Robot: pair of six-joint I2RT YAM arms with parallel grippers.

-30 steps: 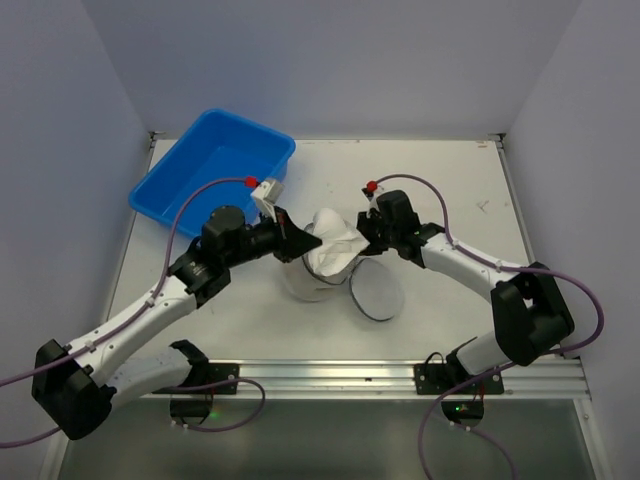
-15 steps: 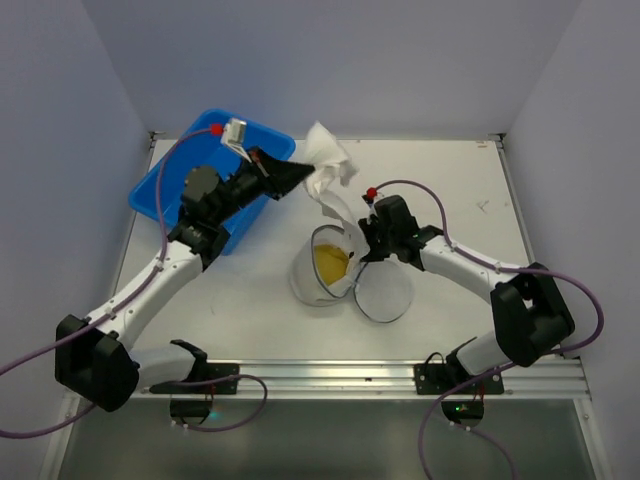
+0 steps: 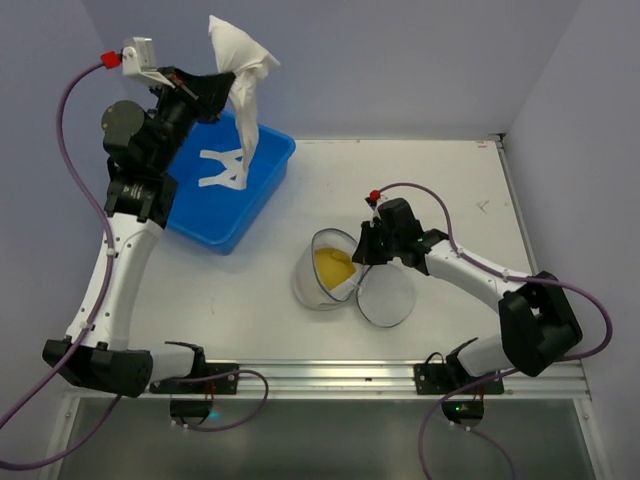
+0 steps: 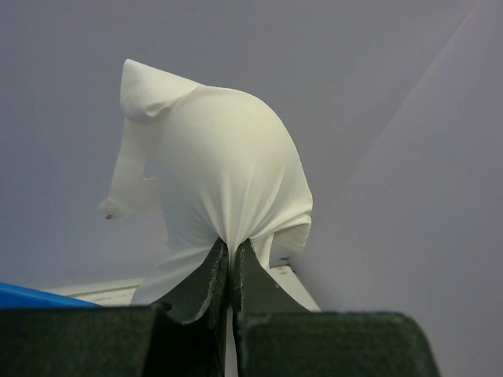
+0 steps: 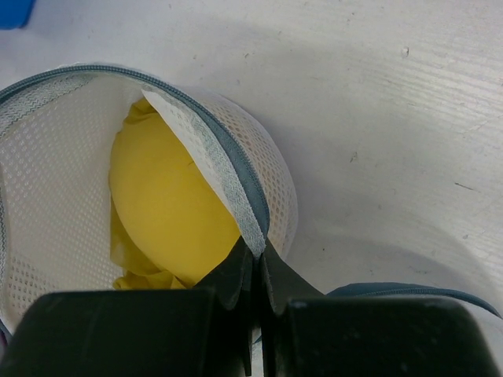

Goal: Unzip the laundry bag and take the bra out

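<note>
My left gripper will lower into the blue tub's open inside and release the white cloth, as its lower end already dangles over the tub.
The white mesh laundry bag (image 3: 305,285) stands open on the table, its round lid (image 3: 385,297) folded down to the right. It also shows in the right wrist view (image 5: 47,196). The mustard-yellow bra (image 3: 332,265) lies inside it, and shows in the right wrist view (image 5: 169,212). My right gripper (image 3: 362,252) is shut on the bag's zipper rim (image 5: 247,200). My left gripper (image 3: 222,88) is raised high over the back left and is shut on a white cloth (image 3: 240,75), which hangs down from it. The cloth shows in the middle of the left wrist view (image 4: 220,173).
A blue plastic tub (image 3: 258,180) sits at the back left, below the hanging cloth, whose lower end (image 3: 222,168) dangles over it. Walls close in the table on the left, back and right.
My left gripper has lifted the white cloth out of the bag and carried it up and left over the blue tub. The yellow bra inside is now uncovered. The right gripper kept its hold.
</note>
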